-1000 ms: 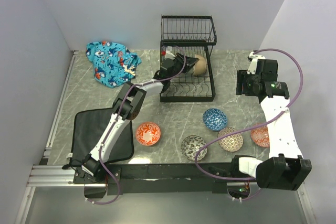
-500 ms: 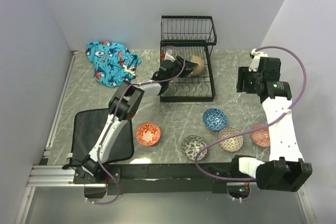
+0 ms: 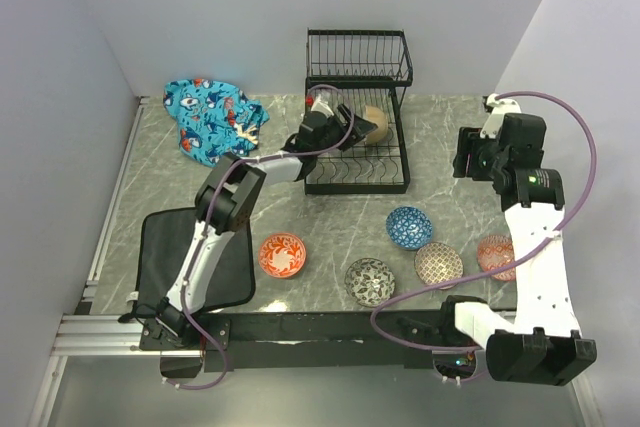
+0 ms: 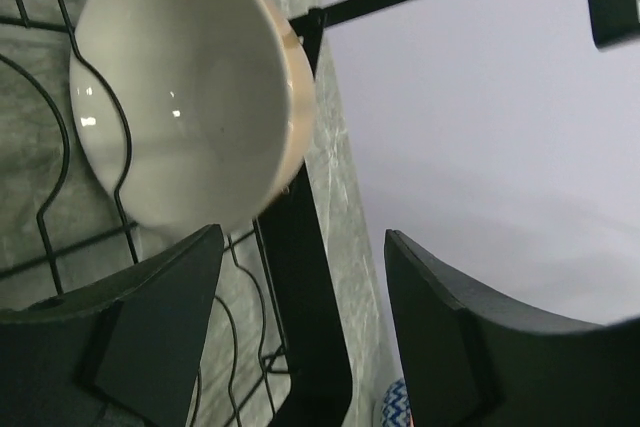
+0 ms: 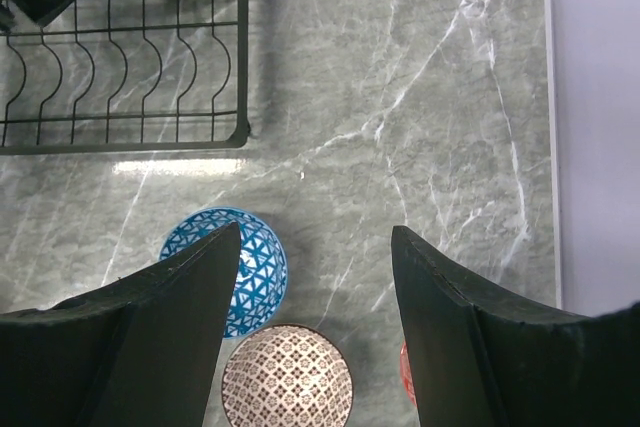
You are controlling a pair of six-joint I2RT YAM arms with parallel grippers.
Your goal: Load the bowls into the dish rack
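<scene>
The bowl lies below and nearer my base, so my left gripper next draws back from the rack (image 3: 357,179), down onto the red-orange floral bowl's near rim (image 3: 271,272).
The black wire dish rack (image 3: 357,179) stands at the back middle. The cream-white bowl (image 3: 376,123) leans on edge in its lower slots, and shows in the left wrist view (image 4: 190,97). My left gripper (image 3: 344,128) is open and empty just short of it, its jaws either side of a rack post (image 4: 305,327). My right gripper (image 3: 478,157) is open and empty, high above the table (image 5: 315,257). Below it lie the blue bowl (image 5: 262,267), the brown dotted bowl (image 5: 288,377) and a sliver of the salmon bowl (image 5: 407,377). The red-orange floral bowl (image 3: 283,254) and the black-and-white bowl (image 3: 369,281) lie nearer the front.
A blue patterned cloth (image 3: 213,119) lies at the back left. A black mat (image 3: 190,257) lies at the front left under the left arm. Walls close the left, back and right sides.
My left gripper has drawn back to the left from the cream-white bowl, which stays in the rack. My right arm has shifted slightly to the right.
</scene>
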